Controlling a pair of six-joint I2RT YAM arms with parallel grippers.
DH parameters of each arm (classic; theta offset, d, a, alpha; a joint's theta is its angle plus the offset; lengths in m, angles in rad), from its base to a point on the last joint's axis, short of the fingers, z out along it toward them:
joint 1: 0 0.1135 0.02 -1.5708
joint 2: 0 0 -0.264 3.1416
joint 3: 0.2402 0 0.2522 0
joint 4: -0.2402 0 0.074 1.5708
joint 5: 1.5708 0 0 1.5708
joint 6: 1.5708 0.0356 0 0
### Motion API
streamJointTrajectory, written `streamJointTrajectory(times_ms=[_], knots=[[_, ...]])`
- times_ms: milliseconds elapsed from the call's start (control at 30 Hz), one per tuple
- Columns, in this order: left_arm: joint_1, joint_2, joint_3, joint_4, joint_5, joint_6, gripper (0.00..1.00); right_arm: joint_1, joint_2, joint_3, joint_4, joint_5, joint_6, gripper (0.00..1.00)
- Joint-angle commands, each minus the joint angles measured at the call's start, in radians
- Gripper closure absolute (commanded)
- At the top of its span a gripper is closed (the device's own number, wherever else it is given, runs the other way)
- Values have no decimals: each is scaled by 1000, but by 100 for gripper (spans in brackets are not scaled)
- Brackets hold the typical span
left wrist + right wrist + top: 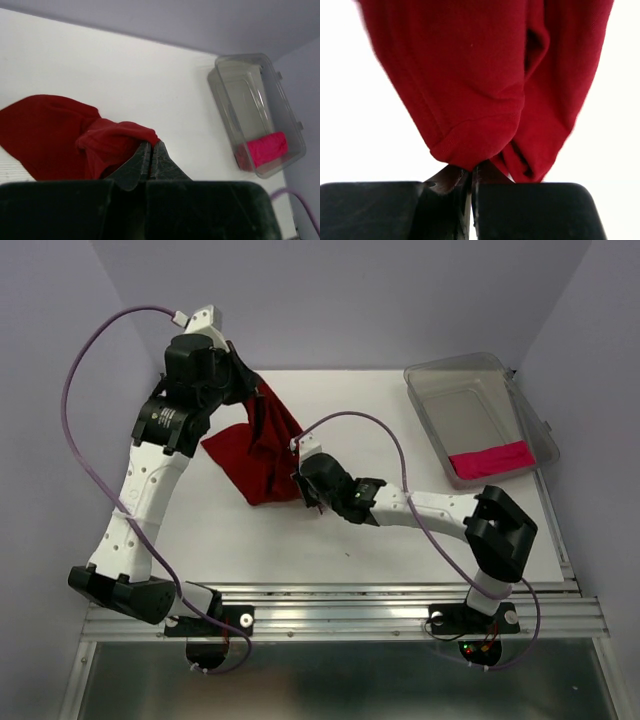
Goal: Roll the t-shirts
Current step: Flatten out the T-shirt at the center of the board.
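Observation:
My left gripper will lift next, then go down over the bare far tabletop, farther up and to its right in the top view.
A dark crimson t-shirt (258, 450) lies bunched on the white table, its far corner lifted. My left gripper (247, 390) is shut on that raised cloth; in the left wrist view the pinched red fold (120, 137) sits at the tips of the left gripper (151, 146). My right gripper (303, 483) is shut on the shirt's near hem, and the right wrist view shows the right gripper (471, 172) pinching the red hem (470, 150). A magenta-pink rolled t-shirt (489, 460) lies in the clear bin (430, 380), also seen from the left wrist (267, 147).
The clear plastic bin (235, 90) stands at the table's far right, near the lavender wall. A purple cable (380, 440) loops above the right arm. The table's near edge meets a metal rail (340, 615).

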Motion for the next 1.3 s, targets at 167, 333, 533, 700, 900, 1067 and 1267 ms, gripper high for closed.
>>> streamJointTrajectory(times_ms=[167,333,533,700,900,1067,1267], knots=[[142,-45,320,-15,-244,29,100,43,-209,204,-85,-270,-50,99],[150,-36,517,-12,-333,95,100,74,-250,284,-103,-351,-48,99],[150,47,588,63,-266,129,100,74,-335,251,-36,-285,17,99],[138,177,539,163,-139,97,100,59,-388,134,-52,-8,116,99],[3,491,595,174,-158,152,100,-84,-485,-99,-157,80,404,99],[-69,741,707,111,-64,169,59,-225,-513,-252,-238,8,557,99],[-83,837,736,19,1,135,5,-405,-467,-365,-289,-158,673,88]])
